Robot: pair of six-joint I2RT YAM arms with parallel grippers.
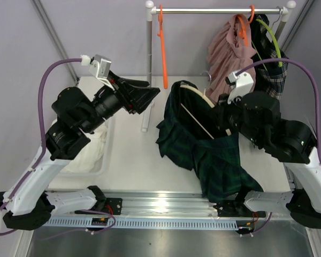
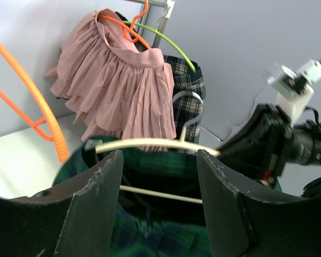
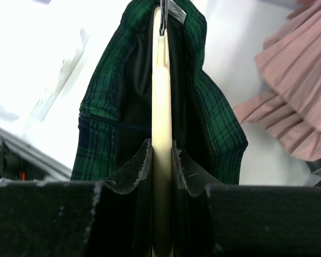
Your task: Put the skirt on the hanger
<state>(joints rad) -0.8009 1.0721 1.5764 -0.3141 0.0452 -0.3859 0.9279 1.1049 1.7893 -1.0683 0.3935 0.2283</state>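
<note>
The hanger goes up and outward in my right gripper next, hooks on the bar's free part beside the pink skirt and is released, since that part lies outward and above.
The dark green plaid skirt hangs around a cream hanger over the middle of the table, its hem trailing toward the near edge. My right gripper is shut on the hanger; in the right wrist view the cream hanger runs straight up between the closed pads, with the skirt draped to both sides. My left gripper stands open just left of the skirt, apart from it. Between its wide fingers I see the hanger and the skirt's waist.
A clothes rail crosses the back. On it hang an empty orange hanger, a pink pleated skirt and a dark checked garment on a green hanger. A white bin holding white cloth sits at the left.
</note>
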